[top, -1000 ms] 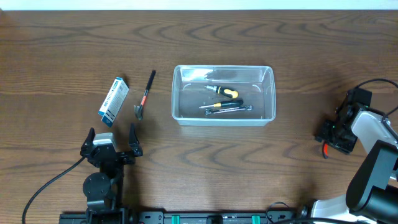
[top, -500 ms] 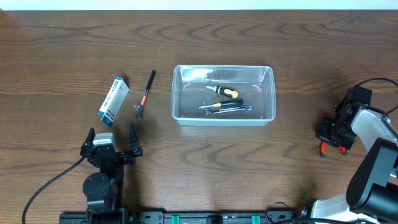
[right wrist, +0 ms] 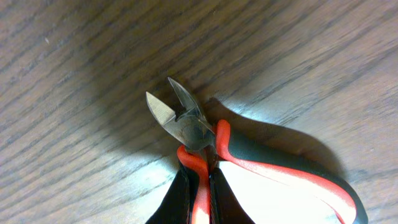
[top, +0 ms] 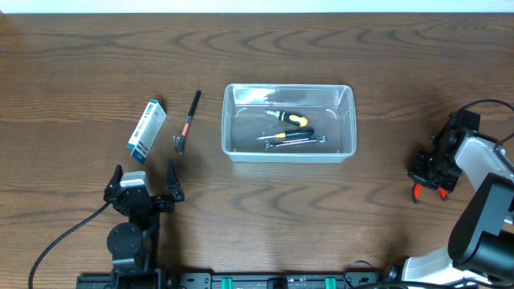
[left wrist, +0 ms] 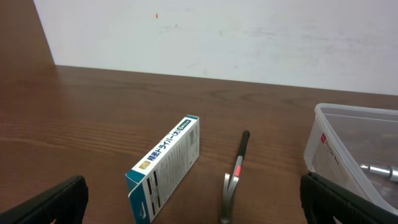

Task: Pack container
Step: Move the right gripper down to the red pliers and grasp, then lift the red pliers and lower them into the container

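Note:
My right gripper moves up, left in the overhead view, then down inside the container's near side next, to release the pliers where tools already lie.
The clear container stands mid-table with a yellow-and-black screwdriver and other small metal tools inside. At the far right, my right gripper is low over the table. In the right wrist view it is shut on one red handle of the red-and-black cutting pliers, whose handle ends show in the overhead view. The pliers' blades are parted and point away from me. My left gripper is open at the front left, nothing between its fingers. The container's corner shows to its right.
A blue-and-white cardboard box lies left of the container. A small hammer lies between box and container, just ahead of the left gripper. A black cable trails at the front left.
My right gripper has closed onto the pliers' handle and stayed almost in place. The left arm, box, hammer and container have not moved.

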### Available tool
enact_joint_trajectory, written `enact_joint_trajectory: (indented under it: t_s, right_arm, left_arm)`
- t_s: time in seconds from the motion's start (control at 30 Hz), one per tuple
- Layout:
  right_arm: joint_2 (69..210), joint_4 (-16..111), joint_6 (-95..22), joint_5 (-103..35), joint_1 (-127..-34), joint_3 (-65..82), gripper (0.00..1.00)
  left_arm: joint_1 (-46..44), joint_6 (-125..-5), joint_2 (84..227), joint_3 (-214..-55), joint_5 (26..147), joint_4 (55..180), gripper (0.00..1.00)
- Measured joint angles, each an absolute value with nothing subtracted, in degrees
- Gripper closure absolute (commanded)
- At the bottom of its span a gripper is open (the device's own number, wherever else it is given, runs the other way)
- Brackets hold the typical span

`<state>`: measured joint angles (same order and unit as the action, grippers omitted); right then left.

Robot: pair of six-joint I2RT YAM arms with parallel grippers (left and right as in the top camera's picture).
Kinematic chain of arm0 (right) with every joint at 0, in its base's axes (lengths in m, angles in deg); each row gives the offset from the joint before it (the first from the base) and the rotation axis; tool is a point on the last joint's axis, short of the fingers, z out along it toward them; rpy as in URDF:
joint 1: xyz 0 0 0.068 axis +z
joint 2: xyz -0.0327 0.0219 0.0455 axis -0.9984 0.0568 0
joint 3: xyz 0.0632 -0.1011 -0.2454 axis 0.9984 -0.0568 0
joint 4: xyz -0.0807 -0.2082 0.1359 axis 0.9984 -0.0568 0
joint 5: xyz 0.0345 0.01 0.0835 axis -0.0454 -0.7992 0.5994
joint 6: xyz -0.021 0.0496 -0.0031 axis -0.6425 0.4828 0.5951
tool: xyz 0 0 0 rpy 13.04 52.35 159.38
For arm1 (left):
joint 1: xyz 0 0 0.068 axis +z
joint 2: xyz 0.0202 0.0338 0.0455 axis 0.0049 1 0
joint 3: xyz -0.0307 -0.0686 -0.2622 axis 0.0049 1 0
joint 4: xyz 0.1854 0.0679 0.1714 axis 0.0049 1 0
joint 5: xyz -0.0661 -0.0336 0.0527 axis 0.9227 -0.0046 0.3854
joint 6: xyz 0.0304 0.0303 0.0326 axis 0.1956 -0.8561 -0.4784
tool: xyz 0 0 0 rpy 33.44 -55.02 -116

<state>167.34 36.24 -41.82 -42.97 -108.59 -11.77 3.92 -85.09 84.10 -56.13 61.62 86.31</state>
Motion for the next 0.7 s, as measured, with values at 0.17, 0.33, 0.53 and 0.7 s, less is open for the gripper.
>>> enact_joint_trajectory:
  t_s: [0.17, 0.33, 0.53, 0.7]
  right_arm:
    - [168.5, 31.63, -43.13, -41.38, -108.59, -5.36, 0.99]
    - [168.5, 27.0, -45.28, -39.26, -108.48, 4.78, 0.99]
    - [168.5, 22.32, -48.4, -35.98, -106.19, 16.1, 0.99]
    - [168.5, 19.04, -51.86, -34.58, -100.59, 24.47, 0.99]
  left_arm:
    - [3.92, -85.09, 84.1, -56.13, 61.62, 86.31, 0.02]
    - [3.92, -85.09, 84.1, -56.13, 61.62, 86.31, 0.02]
    - [3.92, -85.09, 84.1, -56.13, 61.62, 86.31, 0.02]
    - [3.92, -85.09, 84.1, -56.13, 61.62, 86.31, 0.02]
